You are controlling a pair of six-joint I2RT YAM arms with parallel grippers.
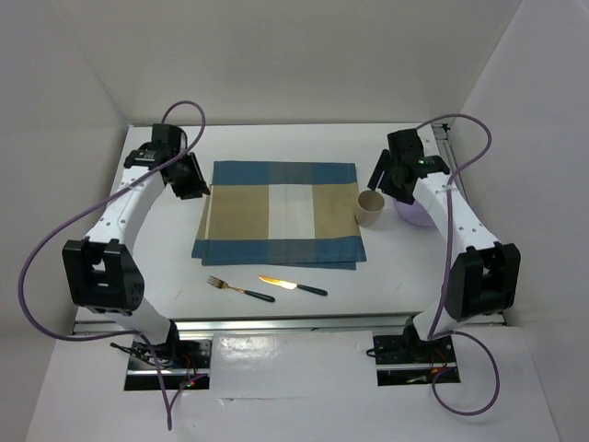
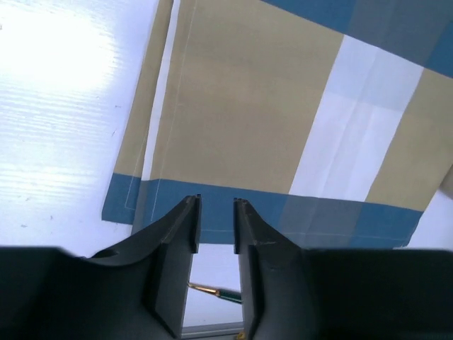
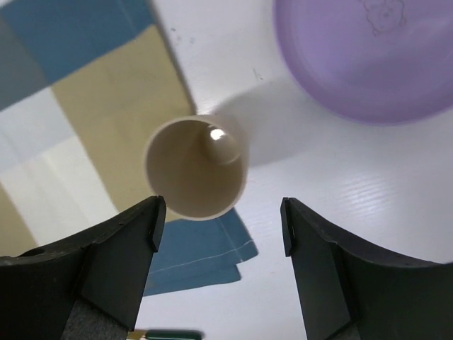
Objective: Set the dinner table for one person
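Note:
The cup's rim on the plate side is below my right gripper. My right gripper needs to go down next, with one finger into the cup's opening, and close there.
The dinner table (image 1: 396, 276) is the white tabletop. A blue-and-tan checked placemat (image 1: 281, 212) lies flat at its middle. A fork (image 1: 237, 289) and a knife (image 1: 293, 285) lie in front of the placemat. A beige cup (image 1: 370, 210) stands upright at the placemat's right edge, with a purple plate (image 1: 416, 215) beside it, partly under my right arm. My left gripper (image 1: 191, 180) hovers at the placemat's left edge (image 2: 212, 106), narrowly open and empty (image 2: 216, 202). My right gripper (image 3: 221, 219) is wide open above the cup (image 3: 196, 166), not touching it.
White walls close in the back and both sides. A silver rail (image 1: 294, 324) runs along the near edge by the arm bases. In the right wrist view the purple plate (image 3: 368, 57) lies just beyond the cup. The fork (image 2: 226, 292) shows between the left fingers.

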